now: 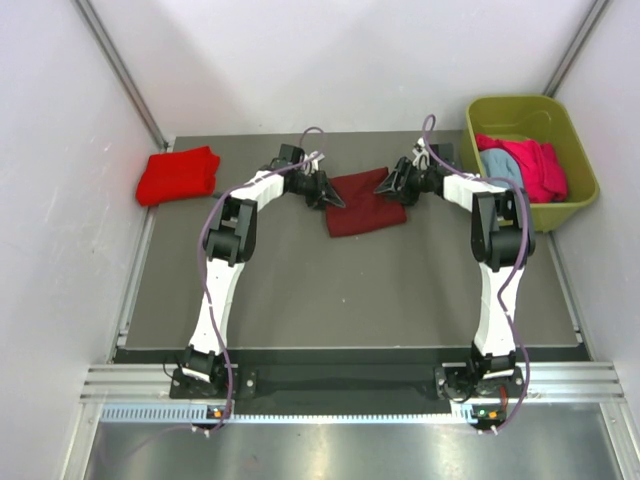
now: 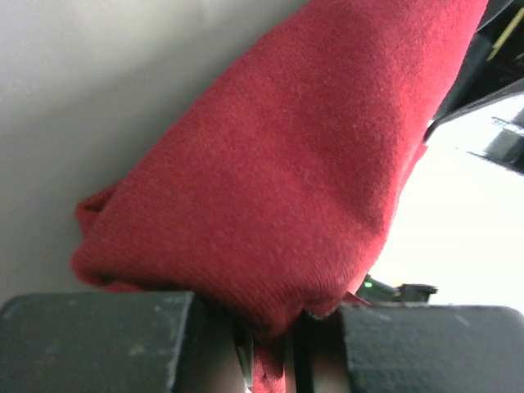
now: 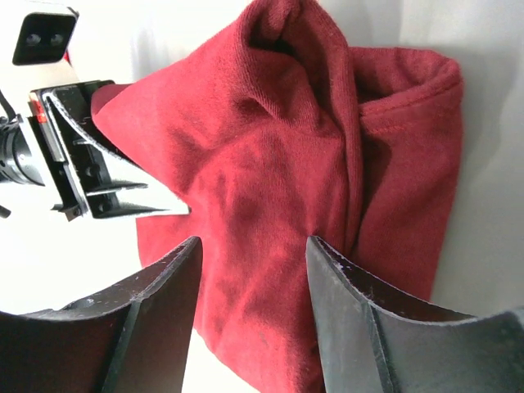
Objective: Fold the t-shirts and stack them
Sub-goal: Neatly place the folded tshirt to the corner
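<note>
The red t-shirt is already folded. Next, my left gripper should carry the maroon t-shirt to the left in the top view and let it go on top of the red one.
The dark maroon t-shirt lies partly folded at the table's far middle. My left gripper is at its left edge, shut on a pinch of the cloth. In the left wrist view, the maroon shirt bunches over the closed gripper. My right gripper is at the shirt's right edge. In the right wrist view, this gripper is open, its jaws astride the maroon shirt with nothing clamped. A folded bright red t-shirt lies at the far left. Pink and light blue shirts sit in the tub.
The olive-green plastic tub stands at the far right against the wall. White walls close in the table on the left, back and right. The left gripper's fingers show at the left of the right wrist view.
</note>
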`<state>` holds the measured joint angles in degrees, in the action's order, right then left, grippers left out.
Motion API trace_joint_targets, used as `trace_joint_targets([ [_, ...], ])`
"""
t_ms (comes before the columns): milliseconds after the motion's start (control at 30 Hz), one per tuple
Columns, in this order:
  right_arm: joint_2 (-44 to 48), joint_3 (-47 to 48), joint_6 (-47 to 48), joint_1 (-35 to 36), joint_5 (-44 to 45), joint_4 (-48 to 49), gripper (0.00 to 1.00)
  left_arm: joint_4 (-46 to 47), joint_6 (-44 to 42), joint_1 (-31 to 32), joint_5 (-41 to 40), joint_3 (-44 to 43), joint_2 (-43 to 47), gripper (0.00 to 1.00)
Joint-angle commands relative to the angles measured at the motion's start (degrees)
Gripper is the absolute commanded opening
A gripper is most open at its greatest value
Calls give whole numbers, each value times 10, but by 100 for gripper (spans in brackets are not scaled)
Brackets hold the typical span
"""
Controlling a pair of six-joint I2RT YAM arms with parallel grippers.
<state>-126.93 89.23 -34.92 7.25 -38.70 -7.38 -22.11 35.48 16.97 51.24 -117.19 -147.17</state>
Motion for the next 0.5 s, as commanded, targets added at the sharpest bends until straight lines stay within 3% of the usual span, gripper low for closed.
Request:
trace_joint_targets([
  [0, 57, 0, 25, -22, 3, -6, 54, -43, -66, -3, -39, 10, 44, 0],
  [200, 104, -14, 62, -65, 23, -28, 56, -134, -161, -47, -68, 6, 116, 0],
  [467, 136, -32, 74, -68, 32, -40, 57, -237, -284, -122, -146, 22, 198, 0],
])
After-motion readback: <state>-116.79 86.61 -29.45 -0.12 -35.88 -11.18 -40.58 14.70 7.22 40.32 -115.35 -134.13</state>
